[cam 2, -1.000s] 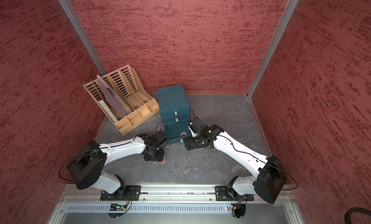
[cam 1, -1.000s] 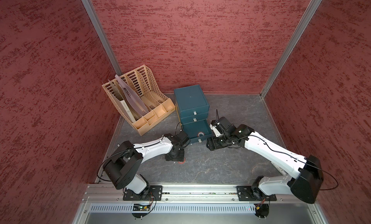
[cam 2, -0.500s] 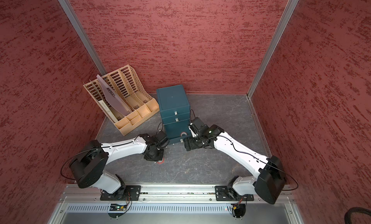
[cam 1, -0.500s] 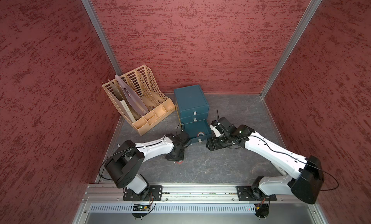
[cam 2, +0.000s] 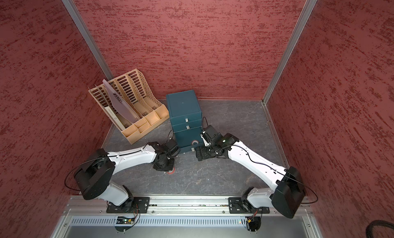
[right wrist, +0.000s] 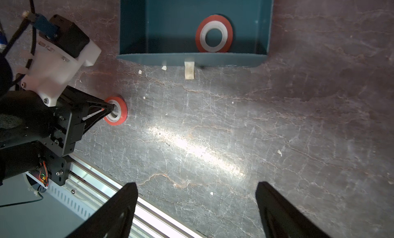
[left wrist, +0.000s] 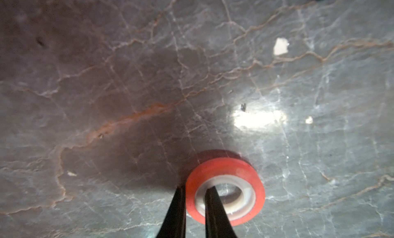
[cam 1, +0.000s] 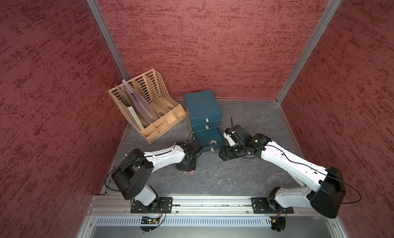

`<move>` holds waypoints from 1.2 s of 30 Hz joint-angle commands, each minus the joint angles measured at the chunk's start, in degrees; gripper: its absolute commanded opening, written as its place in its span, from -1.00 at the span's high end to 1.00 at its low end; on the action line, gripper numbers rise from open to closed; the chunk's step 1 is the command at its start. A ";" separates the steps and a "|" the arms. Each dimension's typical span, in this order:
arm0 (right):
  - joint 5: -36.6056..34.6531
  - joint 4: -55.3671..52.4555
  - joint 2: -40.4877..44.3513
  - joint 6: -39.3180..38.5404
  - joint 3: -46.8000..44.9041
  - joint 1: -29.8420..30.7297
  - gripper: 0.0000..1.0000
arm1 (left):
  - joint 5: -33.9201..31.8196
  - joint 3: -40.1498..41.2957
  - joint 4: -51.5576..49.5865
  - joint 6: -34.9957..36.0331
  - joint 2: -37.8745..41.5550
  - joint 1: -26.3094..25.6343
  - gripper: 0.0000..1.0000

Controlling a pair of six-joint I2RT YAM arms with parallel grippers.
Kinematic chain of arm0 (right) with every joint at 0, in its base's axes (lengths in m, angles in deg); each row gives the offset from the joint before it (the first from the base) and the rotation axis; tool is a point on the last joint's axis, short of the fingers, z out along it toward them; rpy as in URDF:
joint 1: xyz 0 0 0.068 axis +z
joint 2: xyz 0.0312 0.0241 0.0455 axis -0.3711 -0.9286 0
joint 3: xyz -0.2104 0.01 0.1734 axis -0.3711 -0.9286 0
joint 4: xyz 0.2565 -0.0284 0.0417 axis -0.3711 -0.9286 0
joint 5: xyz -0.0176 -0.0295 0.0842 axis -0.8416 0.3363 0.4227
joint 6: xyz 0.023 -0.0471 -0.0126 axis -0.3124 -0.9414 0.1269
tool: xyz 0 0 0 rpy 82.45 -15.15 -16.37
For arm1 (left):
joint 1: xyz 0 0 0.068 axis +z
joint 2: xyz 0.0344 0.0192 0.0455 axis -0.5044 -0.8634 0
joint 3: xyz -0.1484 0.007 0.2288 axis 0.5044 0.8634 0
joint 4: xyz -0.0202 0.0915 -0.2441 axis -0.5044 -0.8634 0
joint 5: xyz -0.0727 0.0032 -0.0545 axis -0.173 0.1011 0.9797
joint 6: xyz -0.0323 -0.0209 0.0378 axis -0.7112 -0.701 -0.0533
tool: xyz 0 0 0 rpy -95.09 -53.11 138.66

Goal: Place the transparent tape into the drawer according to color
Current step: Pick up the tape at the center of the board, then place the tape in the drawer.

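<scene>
The roll in my left gripper will next go up and outward, then over the open drawer's bare bottom beside the other roll, where my left gripper will release it from above to drop in, because both are red.
A red transparent tape roll with a white core lies flat on the grey table in front of the drawer unit. My left gripper is shut on its wall, with one finger inside the core and one outside; both top views show it there. A second red roll lies in the open bottom drawer. My right gripper hangs open over bare table just right of the drawer front, holding nothing.
The teal drawer cabinet stands at the back with its two upper drawers shut. A beige file organizer leans to its left. The aluminium rail runs along the front edge, and red walls close three sides.
My left gripper has closed onto the wall of the red roll on the table. The right gripper's jaws have spread a little wider. Both arms have hardly moved.
</scene>
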 commanded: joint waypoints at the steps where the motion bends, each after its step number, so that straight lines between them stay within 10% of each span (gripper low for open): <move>1: 0.14 1.10 1.32 0.62 -1.08 -0.51 -0.87 | -1.41 -3.03 -2.82 -0.03 3.55 -0.38 1.00; 14: 0.17 1.58 3.10 1.19 -2.25 -1.65 -0.90 | -4.29 -14.78 -10.02 1.89 10.27 -0.24 1.00; 36: 0.07 1.22 6.63 1.50 -3.54 -4.20 -0.95 | -10.16 -24.64 4.23 4.58 -2.77 0.50 1.00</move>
